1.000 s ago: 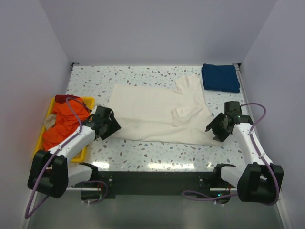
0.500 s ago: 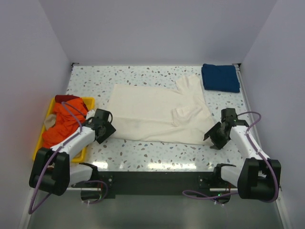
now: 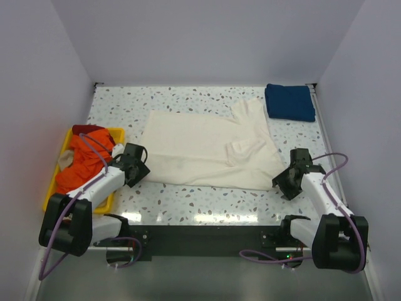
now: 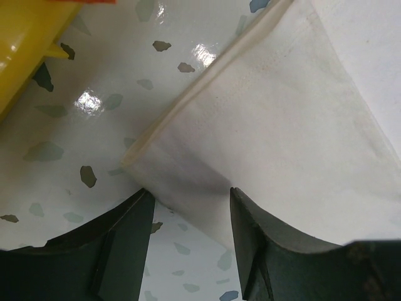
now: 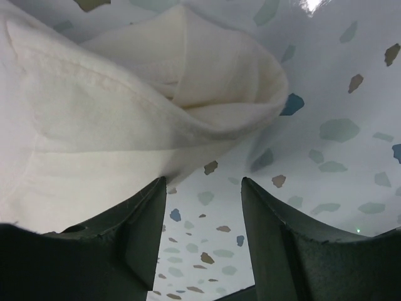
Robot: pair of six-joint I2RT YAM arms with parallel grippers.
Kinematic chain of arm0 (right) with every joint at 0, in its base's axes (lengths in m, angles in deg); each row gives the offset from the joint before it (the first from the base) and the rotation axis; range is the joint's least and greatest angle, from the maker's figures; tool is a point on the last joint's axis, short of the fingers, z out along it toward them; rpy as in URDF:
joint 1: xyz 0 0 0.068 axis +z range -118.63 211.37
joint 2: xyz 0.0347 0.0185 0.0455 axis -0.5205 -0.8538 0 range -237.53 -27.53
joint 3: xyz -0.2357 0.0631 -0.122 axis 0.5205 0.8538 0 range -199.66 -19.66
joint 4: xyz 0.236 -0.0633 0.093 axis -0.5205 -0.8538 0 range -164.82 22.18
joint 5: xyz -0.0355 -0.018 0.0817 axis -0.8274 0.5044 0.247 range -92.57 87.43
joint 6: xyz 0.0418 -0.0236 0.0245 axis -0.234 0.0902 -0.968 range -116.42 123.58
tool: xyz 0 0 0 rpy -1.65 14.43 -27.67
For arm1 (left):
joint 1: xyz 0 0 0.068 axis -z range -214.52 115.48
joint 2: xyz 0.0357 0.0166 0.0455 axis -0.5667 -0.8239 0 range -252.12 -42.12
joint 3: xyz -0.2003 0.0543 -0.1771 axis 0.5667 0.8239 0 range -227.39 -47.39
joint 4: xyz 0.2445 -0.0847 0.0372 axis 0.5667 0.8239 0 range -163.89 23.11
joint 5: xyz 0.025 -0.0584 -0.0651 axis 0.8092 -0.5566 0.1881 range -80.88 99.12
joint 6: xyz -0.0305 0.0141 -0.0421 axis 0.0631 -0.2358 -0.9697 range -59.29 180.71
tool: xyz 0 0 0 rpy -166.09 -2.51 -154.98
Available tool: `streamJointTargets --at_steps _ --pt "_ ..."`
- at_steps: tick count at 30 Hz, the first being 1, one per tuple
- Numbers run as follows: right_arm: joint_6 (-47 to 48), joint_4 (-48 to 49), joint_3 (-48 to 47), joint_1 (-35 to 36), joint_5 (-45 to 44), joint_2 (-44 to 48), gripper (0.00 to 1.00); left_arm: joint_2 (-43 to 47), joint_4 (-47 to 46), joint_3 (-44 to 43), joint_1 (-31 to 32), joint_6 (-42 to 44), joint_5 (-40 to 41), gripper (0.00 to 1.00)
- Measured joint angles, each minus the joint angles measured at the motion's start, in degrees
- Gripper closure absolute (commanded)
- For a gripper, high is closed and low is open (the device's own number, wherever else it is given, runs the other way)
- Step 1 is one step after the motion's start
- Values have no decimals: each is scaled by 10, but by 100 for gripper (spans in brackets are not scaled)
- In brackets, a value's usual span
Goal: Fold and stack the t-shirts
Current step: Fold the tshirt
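My right gripper needs to move gently forward onto the rolled edge [image 3: 270,184] [image 5: 232,133] at the cream t-shirt's near corner next and close. That edge is just in front of the gripper's open fingers.
A large cream t-shirt [image 3: 207,149] lies spread flat in the middle of the table. My left gripper [image 3: 138,169] is low at its near left corner. In the left wrist view the hem corner of the cream t-shirt [image 4: 182,182] lies between the open jaws of the left gripper [image 4: 188,204]. My right gripper [image 3: 285,182] is at the near right corner. There the rolled edge of the cream t-shirt [image 5: 188,81] sits just ahead of the open right gripper [image 5: 203,185], touching its left finger [image 5: 125,232]. A folded dark blue t-shirt [image 3: 289,102] rests at the back right.
A yellow tray [image 3: 119,132] at the left holds bunched orange t-shirts [image 3: 81,164] and a red one [image 3: 84,129]. The tray's edge [image 4: 19,37] shows close to the left gripper. Walls close in the table on three sides.
The right gripper has come down and nearer, to the shirt's near right corner. The left gripper has edged onto the near left corner and its jaws have narrowed a little.
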Motion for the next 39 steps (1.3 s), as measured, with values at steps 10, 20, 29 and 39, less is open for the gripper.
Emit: streamJointTargets --at_steps 10,20,29,39 --pt "-33 70 32 0 -33 18 45 0 -10 2 -8 12 0 41" --pt "-34 132 49 0 -41 18 68 -2 -25 7 -15 15 5 55" --pt "-7 180 56 0 -30 7 100 -16 -47 9 -17 24 8 100" --pt "42 166 -15 0 15 54 100 27 -4 -46 -19 62 -22 100"
